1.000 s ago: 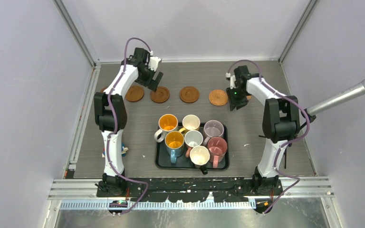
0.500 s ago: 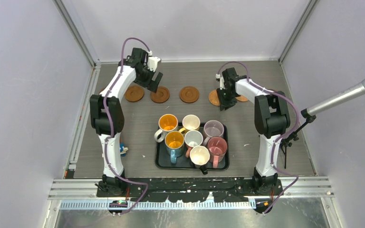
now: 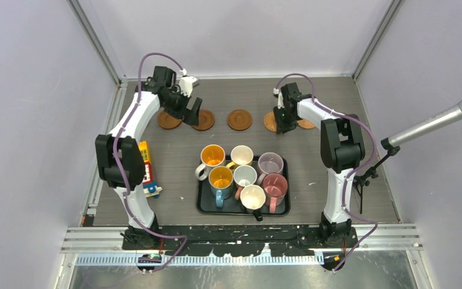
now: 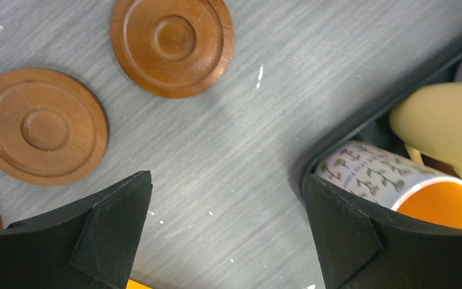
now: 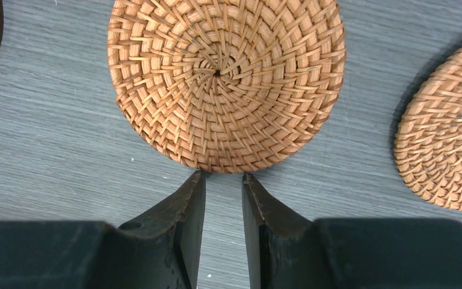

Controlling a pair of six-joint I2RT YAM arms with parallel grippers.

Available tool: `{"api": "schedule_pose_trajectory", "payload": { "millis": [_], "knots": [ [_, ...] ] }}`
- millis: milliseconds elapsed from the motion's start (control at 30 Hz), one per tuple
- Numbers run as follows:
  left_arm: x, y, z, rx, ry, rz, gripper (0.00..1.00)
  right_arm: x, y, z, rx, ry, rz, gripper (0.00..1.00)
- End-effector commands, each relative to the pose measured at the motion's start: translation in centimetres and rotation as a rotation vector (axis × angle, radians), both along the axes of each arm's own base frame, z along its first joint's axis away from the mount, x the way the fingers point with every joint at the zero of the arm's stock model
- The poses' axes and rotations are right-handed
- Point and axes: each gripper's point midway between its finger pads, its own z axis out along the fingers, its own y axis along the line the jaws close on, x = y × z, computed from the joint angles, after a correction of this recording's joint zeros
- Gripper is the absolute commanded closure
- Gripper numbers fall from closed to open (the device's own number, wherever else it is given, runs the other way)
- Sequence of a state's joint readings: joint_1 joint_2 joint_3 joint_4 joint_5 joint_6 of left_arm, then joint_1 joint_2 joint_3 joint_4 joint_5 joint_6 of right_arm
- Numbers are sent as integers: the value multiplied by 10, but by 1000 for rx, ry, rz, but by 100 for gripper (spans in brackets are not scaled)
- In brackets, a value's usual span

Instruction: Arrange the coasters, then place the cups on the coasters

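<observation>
My left gripper moves its open fingers back and down astride the white cup's handle (image 3: 201, 173) next, as it juts over the black tray's rim, below and back from my gripper.
Three ringed wooden coasters (image 3: 239, 119) (image 3: 203, 119) (image 3: 169, 120) and two woven coasters (image 3: 269, 123) (image 3: 305, 124) lie in a row at the back. Several cups stand packed on a black tray (image 3: 201, 205), among them a white cup with an orange inside (image 3: 212, 156) and a yellow cup (image 3: 241, 155). My left gripper (image 3: 191, 111) (image 4: 226, 176) hangs wide open and empty over bare table, near two wooden coasters (image 4: 172, 45) (image 4: 41, 133). My right gripper (image 3: 283, 125) (image 5: 224, 174) has its jaws only narrowly apart, tips at the near edge of a woven coaster (image 5: 222, 78), nothing between them.
A yellow toy block (image 3: 146, 162) lies at the left by the left arm. A microphone (image 3: 445, 120) reaches in from the right. The enclosure walls close in the table on three sides. In the left wrist view the tray rim (image 4: 361, 123) and a patterned cup (image 4: 367, 171) sit to the right.
The left arm swung out to the left, uncovering the toy block, and its jaws stayed wide open. The right gripper moved left to the woven coaster's edge and narrowed, uncovering the second woven coaster.
</observation>
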State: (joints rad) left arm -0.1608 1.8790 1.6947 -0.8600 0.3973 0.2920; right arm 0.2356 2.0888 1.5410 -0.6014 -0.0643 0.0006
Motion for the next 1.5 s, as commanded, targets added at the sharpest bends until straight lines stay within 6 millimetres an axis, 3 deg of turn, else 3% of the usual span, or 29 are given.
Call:
{"api": "schedule_pose_trajectory", "payload": {
  "millis": [0, 167, 367, 533, 633, 767, 1000, 1133, 1300, 1400, 1467],
  "knots": [
    [-30, -4, 33, -74, -38, -87, 0, 16, 8, 4, 15, -59, -12, 65],
    [-68, 0, 41, -53, 0, -210, 0, 17, 10, 16, 27, -70, 8, 62],
    [-131, 8, 31, -25, 100, -378, 0, 9, 22, 71, 98, -139, 107, 51],
    [-160, 10, 18, 8, 123, -427, 0, -3, 27, 98, 134, -155, 141, 41],
    [-171, 5, 7, 34, 128, -435, 0, -11, 31, 107, 163, -151, 176, 24],
    [-187, -6, -11, 70, 145, -430, 1, -11, 30, 121, 158, -178, 181, 20],
    [-193, -19, -35, 107, 168, -311, 7, -2, 20, 163, 148, -284, 126, 18],
    [-191, -25, -52, 127, 105, -279, 12, 8, 13, 210, 153, -382, 58, 18],
    [-171, -22, -66, 151, 6, -197, 18, 19, -1, 274, 141, -493, -54, 18],
    [-164, -23, -66, 144, -55, -194, 21, 18, -11, 298, 117, -520, -105, 17],
    [-165, -27, -67, 117, -87, -218, 22, 14, -12, 302, 108, -520, -97, 17]
  ]
}}
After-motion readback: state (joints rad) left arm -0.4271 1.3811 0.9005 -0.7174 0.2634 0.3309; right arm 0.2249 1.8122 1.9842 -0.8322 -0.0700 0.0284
